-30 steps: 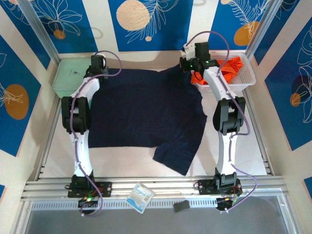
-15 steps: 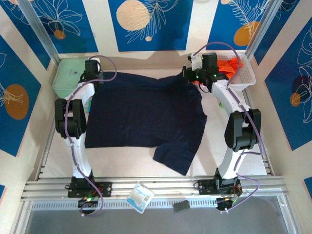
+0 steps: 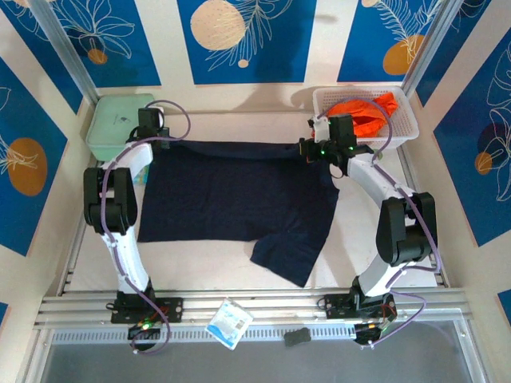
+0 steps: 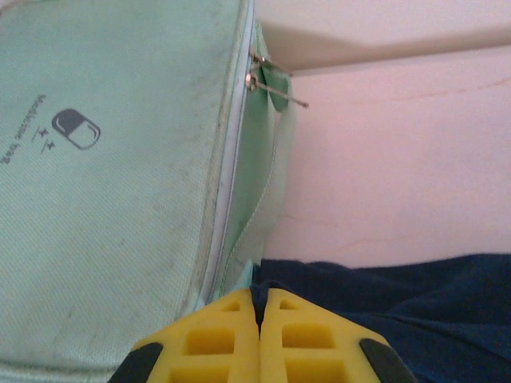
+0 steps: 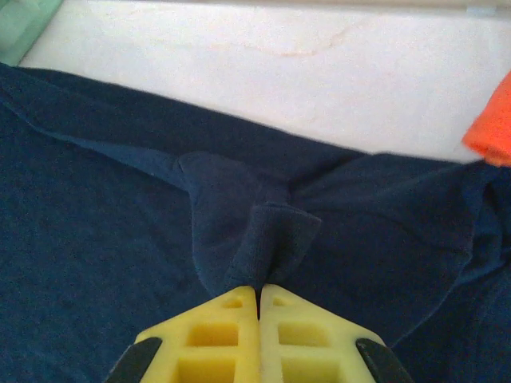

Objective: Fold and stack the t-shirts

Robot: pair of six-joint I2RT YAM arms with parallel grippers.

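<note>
The shirt's far edge already runs taut, so my right gripper should next bring the shirt's bunched fold back toward my base, down onto the navy shirt (image 3: 297, 179), and release it.
The dark navy t-shirt (image 3: 231, 195) lies spread across the table, one sleeve (image 3: 291, 251) hanging toward the near edge. My left gripper (image 3: 152, 140) is shut on its far left corner (image 4: 275, 289), right beside the pale green case. My right gripper (image 3: 307, 149) is shut on a bunched fold at the far right corner (image 5: 275, 231). The far edge of the shirt runs taut between the two grippers. The orange t-shirt (image 3: 366, 112) lies crumpled in the white basket; a bit of it (image 5: 491, 128) shows in the right wrist view.
A pale green zipped case (image 3: 116, 124) sits at the far left corner, touching the shirt's corner (image 4: 120, 159). The white basket (image 3: 407, 132) stands at the far right. A small plastic packet (image 3: 229, 323) and a dark object (image 3: 297, 337) lie on the front rail.
Both grippers have pulled the shirt's far edge toward the near side and lowered it. The left corner is still right beside the green case; the right arm still overlaps the near left corner of the basket.
</note>
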